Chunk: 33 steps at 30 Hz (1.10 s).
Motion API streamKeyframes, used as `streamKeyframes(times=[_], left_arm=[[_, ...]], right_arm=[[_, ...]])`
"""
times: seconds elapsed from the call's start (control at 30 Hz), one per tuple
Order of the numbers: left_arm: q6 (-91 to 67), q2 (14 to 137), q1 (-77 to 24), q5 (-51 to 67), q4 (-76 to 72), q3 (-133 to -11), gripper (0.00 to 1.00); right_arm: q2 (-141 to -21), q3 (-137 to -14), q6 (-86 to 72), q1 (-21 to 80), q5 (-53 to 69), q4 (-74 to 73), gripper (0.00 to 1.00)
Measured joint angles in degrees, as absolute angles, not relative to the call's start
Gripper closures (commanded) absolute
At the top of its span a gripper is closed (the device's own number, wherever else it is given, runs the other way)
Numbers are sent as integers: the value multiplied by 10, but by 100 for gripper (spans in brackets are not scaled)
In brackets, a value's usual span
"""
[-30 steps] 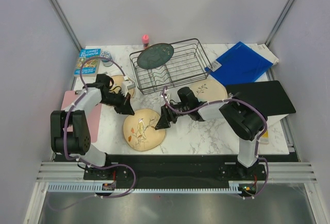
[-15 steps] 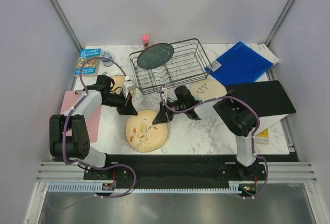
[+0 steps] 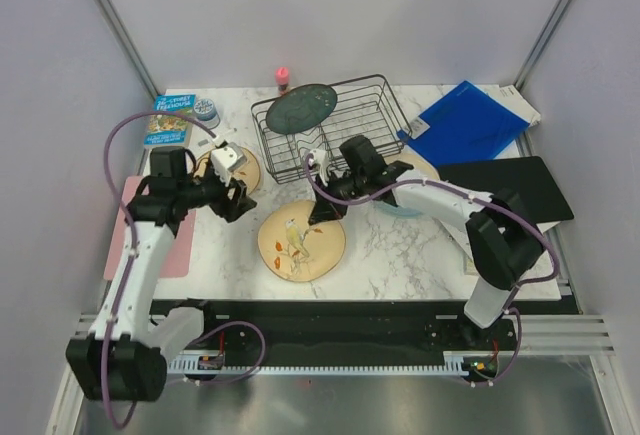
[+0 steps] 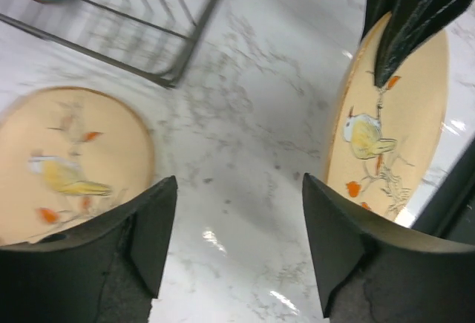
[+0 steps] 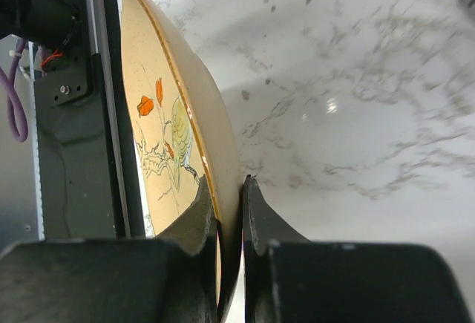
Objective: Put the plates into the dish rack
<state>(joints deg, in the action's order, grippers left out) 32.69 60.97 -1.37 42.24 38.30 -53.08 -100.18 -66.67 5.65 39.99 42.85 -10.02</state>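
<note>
The right gripper carries the plate up and outward next, lowers it into the slot [image 3: 316,134] beside the dark teal plate and releases it, since that slot is empty.
A tan plate with a bird design [image 3: 300,242] sits front-centre, its far rim pinched by my right gripper [image 3: 322,211], which is shut on it. In the right wrist view the plate [image 5: 178,115] stands tilted, with my fingers [image 5: 260,219] on both faces of its rim. My left gripper [image 3: 240,201] is open over bare marble [image 4: 237,241], holding nothing. A second tan plate [image 3: 243,167] [image 4: 74,163] lies flat to the left. A dark teal plate [image 3: 303,108] stands in the black wire dish rack [image 3: 375,120]. A cream-and-blue plate [image 3: 398,207] lies mostly under the right arm.
A blue folder [image 3: 465,120] and a black slab [image 3: 515,190] lie at the right. A book [image 3: 170,120], a small jar [image 3: 207,110] and a pink mat [image 3: 145,230] are on the left. A red bottle [image 3: 282,77] stands behind the rack.
My right gripper closed on the bird plate's rim and lifted it. My left gripper opened, let go of the plate and rose straight up.
</note>
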Motion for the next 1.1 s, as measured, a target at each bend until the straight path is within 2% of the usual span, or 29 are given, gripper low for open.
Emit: streamKeyframes(times=[0.23, 0.4, 0.47, 0.67, 0.83, 1.1], left_arm=[[284, 441, -13, 307, 362, -545, 21], [234, 441, -13, 259, 309, -472, 19], [205, 458, -13, 238, 280, -440, 16], [113, 525, -13, 174, 221, -422, 18], [104, 556, -13, 154, 182, -423, 19], [104, 547, -7, 157, 139, -422, 19]], right_arm=[[-995, -919, 181, 366, 412, -308, 100], [-1054, -1193, 228, 351, 372, -390, 100], [-1059, -1237, 245, 351, 347, -378, 100], [-1068, -1239, 321, 352, 273, -322, 100], [-1079, -1127, 385, 347, 233, -209, 100], [-1153, -1136, 468, 345, 164, -153, 100]])
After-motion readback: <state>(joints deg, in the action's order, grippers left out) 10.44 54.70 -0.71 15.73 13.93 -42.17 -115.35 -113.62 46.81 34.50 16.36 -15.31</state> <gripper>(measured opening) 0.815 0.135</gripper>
